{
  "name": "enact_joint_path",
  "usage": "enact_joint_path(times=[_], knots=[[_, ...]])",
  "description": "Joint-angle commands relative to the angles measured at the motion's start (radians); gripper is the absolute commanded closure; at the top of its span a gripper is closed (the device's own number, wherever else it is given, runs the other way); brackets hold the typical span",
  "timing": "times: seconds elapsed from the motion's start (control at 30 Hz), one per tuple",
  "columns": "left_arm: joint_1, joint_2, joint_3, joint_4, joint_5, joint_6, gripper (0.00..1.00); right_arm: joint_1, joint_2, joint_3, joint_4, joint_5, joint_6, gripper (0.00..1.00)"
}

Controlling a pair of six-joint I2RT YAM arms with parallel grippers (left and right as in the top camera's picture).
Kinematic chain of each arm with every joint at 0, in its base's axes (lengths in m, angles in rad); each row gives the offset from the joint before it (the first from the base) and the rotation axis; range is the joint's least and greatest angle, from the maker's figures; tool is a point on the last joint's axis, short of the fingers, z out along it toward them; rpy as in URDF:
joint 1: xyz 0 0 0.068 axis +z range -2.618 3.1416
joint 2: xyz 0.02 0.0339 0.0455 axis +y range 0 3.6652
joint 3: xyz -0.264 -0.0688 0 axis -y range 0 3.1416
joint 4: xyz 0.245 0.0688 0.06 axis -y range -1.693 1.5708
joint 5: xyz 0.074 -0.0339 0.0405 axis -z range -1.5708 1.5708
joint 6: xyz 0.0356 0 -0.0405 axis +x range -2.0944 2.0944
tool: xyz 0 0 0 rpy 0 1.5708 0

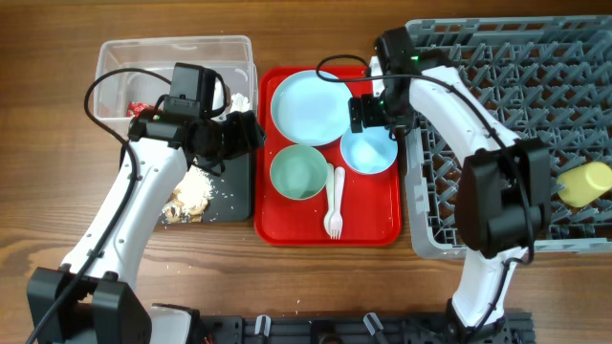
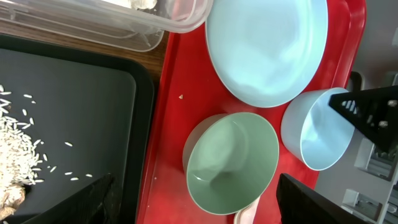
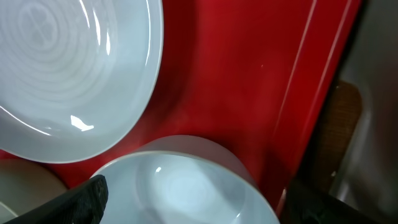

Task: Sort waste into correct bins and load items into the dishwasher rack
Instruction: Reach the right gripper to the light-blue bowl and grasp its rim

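Note:
The light blue bowl's rack-side rim (image 1: pixel 394 144) is clear of the plate (image 1: pixel 308 105) and the green bowl, so my right gripper should move down and back onto that rim next.
My left gripper (image 1: pixel 251 134) is open between the black tray (image 1: pixel 229 196) and the red tray, with the pale green bowl (image 2: pixel 233 162) off to its right (image 2: pixel 199 202). My right gripper (image 1: pixel 375 113) is open over the light blue bowl (image 1: pixel 368 151), its fingers (image 3: pixel 205 205) either side of the bowl (image 3: pixel 186 186). The light blue plate (image 1: pixel 308 105) lies behind both bowls. A white fork and spoon (image 1: pixel 334 201) lie beside the green bowl. Food scraps (image 1: pixel 191 191) lie on the black tray. The clear tub (image 1: pixel 177 57) holds a red wrapper (image 1: pixel 139 108) and tissue (image 1: pixel 239 98). A yellow cup (image 1: pixel 585 183) lies in the grey rack (image 1: pixel 516 57).
The flat red serving tray (image 1: pixel 382 225) holds the plate, bowls and cutlery between the black tray and the rack. The rack fills the right side up to the table's edge. Loose rice grains (image 2: pixel 18 143) are scattered on the black tray.

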Motion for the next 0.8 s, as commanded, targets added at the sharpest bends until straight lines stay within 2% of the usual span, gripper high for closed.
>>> enact_joint_path(times=[0.0, 0.13, 0.17, 0.3, 0.37, 0.47, 0.67, 0.77], knots=[[0.002, -0.011, 0.005, 0.000, -0.010, 0.019, 0.19, 0.000, 0.045, 0.008, -0.039, 0.025, 0.014, 0.07], [0.002, -0.011, 0.005, 0.000, -0.010, 0.019, 0.19, 0.011, 0.045, 0.008, -0.127, 0.013, 0.012, 0.10], [0.002, -0.011, 0.005, 0.000, -0.010, 0.019, 0.18, 0.013, 0.045, 0.008, -0.144, 0.010, 0.014, 0.19], [0.002, -0.011, 0.005, 0.000, -0.010, 0.019, 0.18, 0.012, 0.045, 0.008, -0.177, 0.010, 0.018, 0.38], [0.002, -0.011, 0.005, -0.001, -0.010, 0.019, 0.18, 0.012, 0.045, 0.008, -0.195, 0.010, 0.018, 0.50], [0.002, -0.011, 0.005, -0.001, -0.010, 0.019, 0.18, 0.013, 0.045, 0.006, -0.211, 0.010, 0.018, 0.62], [0.002, -0.011, 0.005, -0.001, -0.010, 0.019, 0.18, 0.012, 0.045, -0.064, -0.179, 0.010, 0.014, 0.65], [0.002, -0.011, 0.005, -0.001, -0.010, 0.019, 0.18, 0.012, 0.045, -0.075, -0.168, 0.011, 0.015, 0.78]])
